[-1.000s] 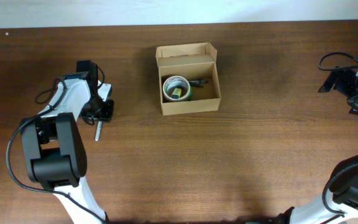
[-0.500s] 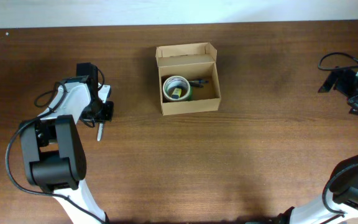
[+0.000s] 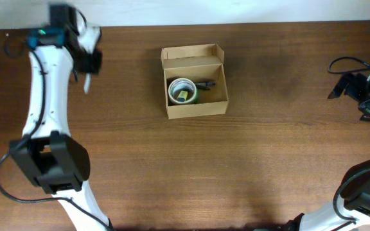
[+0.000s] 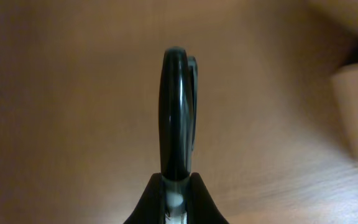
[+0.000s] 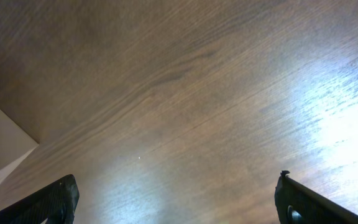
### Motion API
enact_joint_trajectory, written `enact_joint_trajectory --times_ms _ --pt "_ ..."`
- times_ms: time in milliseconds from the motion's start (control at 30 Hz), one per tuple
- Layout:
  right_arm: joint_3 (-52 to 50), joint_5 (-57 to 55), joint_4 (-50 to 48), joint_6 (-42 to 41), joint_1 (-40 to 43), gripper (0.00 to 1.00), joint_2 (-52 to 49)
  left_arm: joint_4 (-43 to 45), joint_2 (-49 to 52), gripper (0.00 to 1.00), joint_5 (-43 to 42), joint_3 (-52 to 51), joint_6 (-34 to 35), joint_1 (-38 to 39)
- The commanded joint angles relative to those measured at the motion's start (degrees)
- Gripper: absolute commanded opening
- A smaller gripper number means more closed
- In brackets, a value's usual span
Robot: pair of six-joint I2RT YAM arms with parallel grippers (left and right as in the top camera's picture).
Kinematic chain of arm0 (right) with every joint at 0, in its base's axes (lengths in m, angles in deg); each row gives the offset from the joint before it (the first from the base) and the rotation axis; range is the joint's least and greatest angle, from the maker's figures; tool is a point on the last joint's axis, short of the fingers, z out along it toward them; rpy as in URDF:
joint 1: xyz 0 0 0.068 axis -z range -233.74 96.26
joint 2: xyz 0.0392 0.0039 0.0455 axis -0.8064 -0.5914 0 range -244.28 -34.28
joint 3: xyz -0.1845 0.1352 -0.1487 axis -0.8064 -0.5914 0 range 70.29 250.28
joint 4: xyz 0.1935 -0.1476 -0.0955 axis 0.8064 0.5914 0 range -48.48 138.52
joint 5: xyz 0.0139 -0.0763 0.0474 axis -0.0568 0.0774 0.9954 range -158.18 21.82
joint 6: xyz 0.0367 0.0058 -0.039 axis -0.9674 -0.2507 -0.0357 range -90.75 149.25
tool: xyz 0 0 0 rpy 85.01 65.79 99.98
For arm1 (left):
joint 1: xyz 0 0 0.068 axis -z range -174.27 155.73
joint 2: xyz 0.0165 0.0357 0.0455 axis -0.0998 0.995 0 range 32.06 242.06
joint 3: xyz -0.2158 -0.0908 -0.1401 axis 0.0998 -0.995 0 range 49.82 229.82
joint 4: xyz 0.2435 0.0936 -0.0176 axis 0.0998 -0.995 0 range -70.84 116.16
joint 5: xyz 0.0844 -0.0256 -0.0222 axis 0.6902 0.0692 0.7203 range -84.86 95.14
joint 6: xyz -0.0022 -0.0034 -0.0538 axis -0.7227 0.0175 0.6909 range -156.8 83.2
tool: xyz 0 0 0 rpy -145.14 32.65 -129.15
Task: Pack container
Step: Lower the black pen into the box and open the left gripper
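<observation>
My left gripper will carry the pen [image 3: 87, 82] over the space between tape roll and flap [image 3: 199, 76] and let it go there, since the box is open.
The container [image 3: 194, 90] is a small tan cardboard box at the table's middle back, its lid flap open toward the far side. Inside lie a white and green tape roll [image 3: 182, 91] and a small dark item [image 3: 205, 84]. My left gripper [image 3: 88, 62] is raised at the far left back corner, well left of the box. It is shut on a black pen [image 3: 87, 82]. In the left wrist view the pen [image 4: 178, 112] sticks out from the gripper [image 4: 179, 182]. My right gripper [image 3: 344, 87] is open and empty at the far right edge; in its wrist view the gripper [image 5: 178, 186] shows only bare table between its fingers.
A dark wooden table [image 3: 236, 167] spreads around the box. A black cable [image 3: 349, 61] loops by the right arm. A blurred tan shape [image 4: 356, 106] shows at the right of the left wrist view. A pale wall strip [image 3: 236, 11] runs behind the table.
My left arm has swung from the left-middle of the table to the far back left corner, carrying the pen up off the table. The right arm and the box have not moved.
</observation>
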Motion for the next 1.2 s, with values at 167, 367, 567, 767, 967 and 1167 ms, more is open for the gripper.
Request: enact_joint_trajectory --times_ms 167,367,567,767,967,1167 --pt "-0.2 -0.5 0.2 0.1 0.0 0.99 0.2 -3.8 -0.9 0.02 -18.3 17.2 -31.0 10.1" --pt "-0.2 -0.2 0.2 0.1 0.0 0.99 0.2 -4.9 1.7 0.02 -17.7 15.3 -44.5 21.1" --pt "-0.2 -0.2 0.5 0.1 0.0 0.99 0.2 -4.2 9.3 0.02 -9.3 15.3 -45.7 28.6" --pt "-0.2 -0.2 0.7 0.1 0.0 0.99 0.2 -3.7 16.6 0.02 -2.8 15.3 -48.0 30.4" --pt "-0.2 -0.2 1.0 0.1 0.0 0.99 0.2 -2.2 20.4 0.02 -1.6 15.3 -47.6 30.4" --pt "-0.2 -0.2 1.2 0.1 0.0 0.99 0.2 1.0 22.4 0.02 0.4 15.3 -46.2 30.4"
